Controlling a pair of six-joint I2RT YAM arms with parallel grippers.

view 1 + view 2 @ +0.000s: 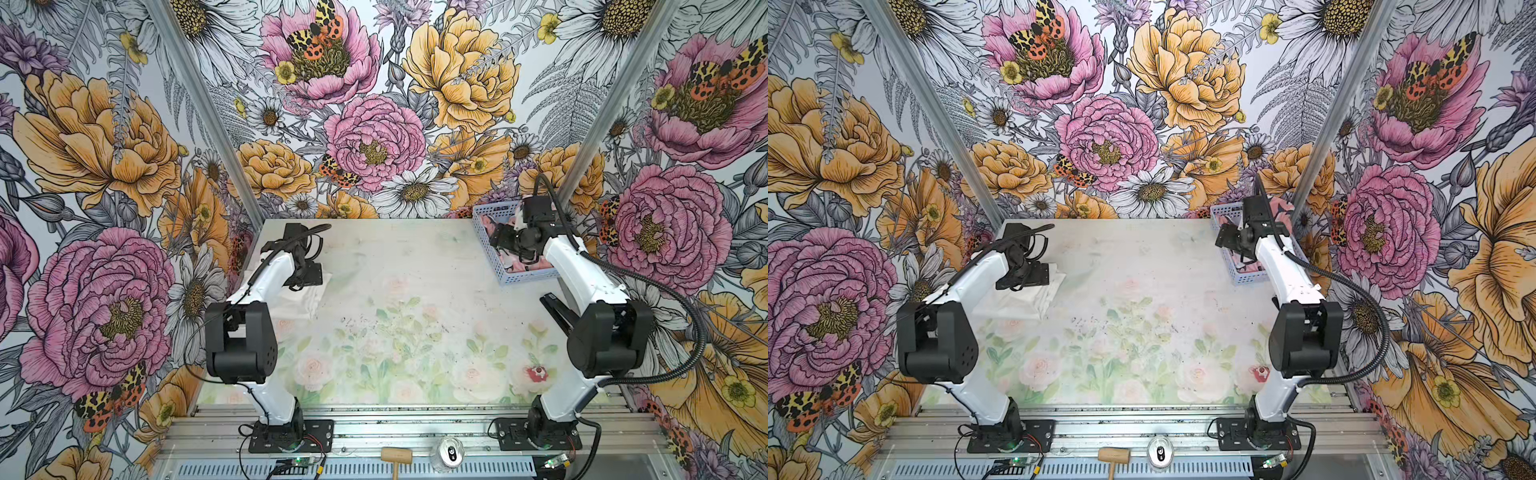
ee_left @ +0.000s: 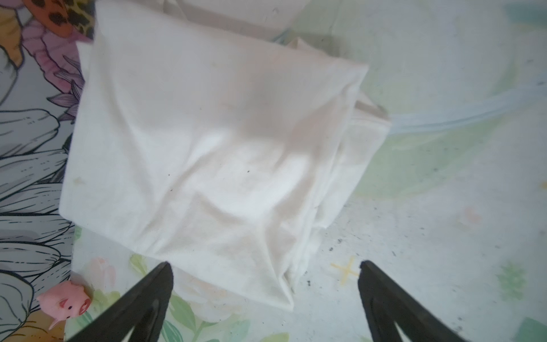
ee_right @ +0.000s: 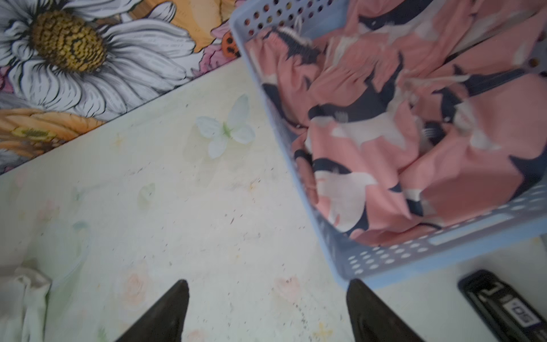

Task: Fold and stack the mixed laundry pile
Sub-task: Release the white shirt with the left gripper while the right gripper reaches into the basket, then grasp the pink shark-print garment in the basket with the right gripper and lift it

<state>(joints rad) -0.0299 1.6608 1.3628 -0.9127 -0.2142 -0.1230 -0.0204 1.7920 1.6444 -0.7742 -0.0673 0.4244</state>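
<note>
My right gripper moves outward over the basket's side and down onto the crumpled top of the pink garment next, since my open fingers stand over bare table.
A folded white T-shirt (image 2: 207, 148) lies on the left of the table (image 1: 415, 266) in both top views (image 1: 1034, 301). My left gripper (image 2: 265, 266) hovers over its near corner, open and empty, and shows in a top view (image 1: 307, 276). The pink garment (image 3: 399, 133) with navy and white shapes lies crumpled in the light blue basket (image 3: 414, 260) at the back right (image 1: 528, 276). My right gripper (image 3: 268, 284) is open and empty beside the basket's left wall, its fingers over bare table; it also shows in a top view (image 1: 500, 241).
A black stapler (image 3: 509, 305) lies on the table in front of the basket, by the right arm (image 1: 557, 309). A small pink pig toy (image 2: 66, 302) sits near the table's left edge. A wooden mallet (image 1: 397, 457) and a can (image 1: 451, 453) rest on the front rail.
</note>
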